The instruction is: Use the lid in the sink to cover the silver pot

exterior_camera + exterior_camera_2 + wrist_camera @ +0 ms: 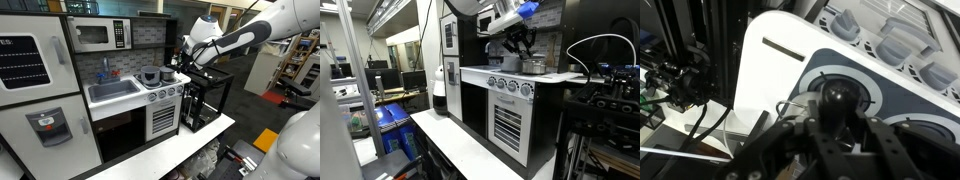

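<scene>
My gripper should go down and outward next, away from the stove knobs, onto the silver pot, because its wire handle shows beside the held black knob (pixel 837 97).
The silver pot (pixel 151 75) stands on the stovetop of the white toy kitchen, right of the light-grey sink (pixel 112 91); it also shows in an exterior view (pixel 533 66). My gripper (pixel 180 63) hangs over the right end of the stovetop, just beside the pot (pixel 521 46). In the wrist view its fingers (pixel 837 112) are closed around a round black knob (pixel 837 97), which looks like the lid's knob, above a grey burner ring (pixel 868 85). The lid's disc is not clearly visible. No lid shows in the sink.
The stove knobs (pixel 890 45) line the front edge. A microwave (pixel 95 35) and shelf sit above the counter. A black frame rack (pixel 205 100) stands right of the kitchen. Cables and black equipment (pixel 675 80) lie beyond the stove's end.
</scene>
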You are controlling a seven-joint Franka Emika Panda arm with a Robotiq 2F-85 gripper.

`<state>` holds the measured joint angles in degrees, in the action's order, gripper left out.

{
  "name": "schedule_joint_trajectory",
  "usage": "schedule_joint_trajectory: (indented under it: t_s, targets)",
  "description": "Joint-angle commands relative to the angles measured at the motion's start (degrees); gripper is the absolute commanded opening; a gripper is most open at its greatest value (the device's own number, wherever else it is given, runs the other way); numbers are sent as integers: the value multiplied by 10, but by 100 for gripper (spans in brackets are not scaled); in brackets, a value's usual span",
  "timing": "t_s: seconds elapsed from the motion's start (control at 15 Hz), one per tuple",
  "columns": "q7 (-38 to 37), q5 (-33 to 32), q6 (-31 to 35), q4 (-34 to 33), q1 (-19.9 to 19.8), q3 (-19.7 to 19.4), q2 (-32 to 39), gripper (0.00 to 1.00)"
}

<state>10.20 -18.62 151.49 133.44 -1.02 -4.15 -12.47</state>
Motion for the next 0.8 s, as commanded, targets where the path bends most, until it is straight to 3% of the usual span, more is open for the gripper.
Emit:
schedule_joint_trajectory:
  t_s: [0.0, 0.73]
  targets:
    - [43, 24, 20, -35, -3, -5, 44, 8]
    - [99, 56, 40, -82, -5, -3, 104, 8]
